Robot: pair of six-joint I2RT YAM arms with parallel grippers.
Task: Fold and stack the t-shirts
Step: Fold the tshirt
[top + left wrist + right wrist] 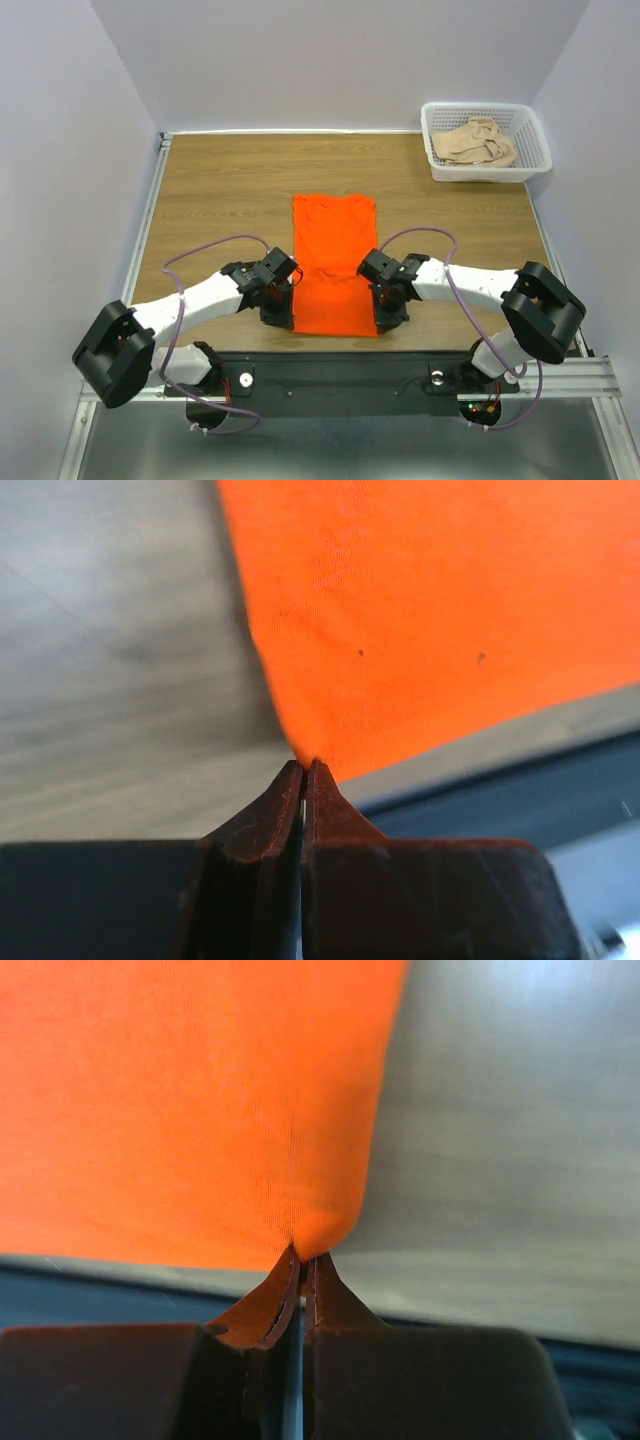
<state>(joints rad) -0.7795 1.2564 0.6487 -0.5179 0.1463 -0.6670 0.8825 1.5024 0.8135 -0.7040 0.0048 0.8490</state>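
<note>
My right gripper needs to lift next with the near corner of the orange t-shirt, carry it outward and lower it onto the t-shirt's far end point(364, 207) to release it, because the t-shirt lies full length.
The orange t-shirt point(334, 262) lies flat on the wooden table as a long strip, its sleeves folded in. My left gripper point(279, 318) is shut on its near left corner point(312, 748); the pinched tips point(304, 767) meet the cloth. On the other side, my right gripper point(388, 320) is shut on the near right corner point(312, 1230), where the fabric puckers into the closed tips point(302, 1255). The beige t-shirt point(478, 142) sits crumpled in the white basket point(534, 158) at the far right.
A black rail point(340, 372) runs along the table's near edge just in front of both grippers. Grey walls close in the left, back and right sides. Bare wood point(220, 200) lies left of the orange shirt.
</note>
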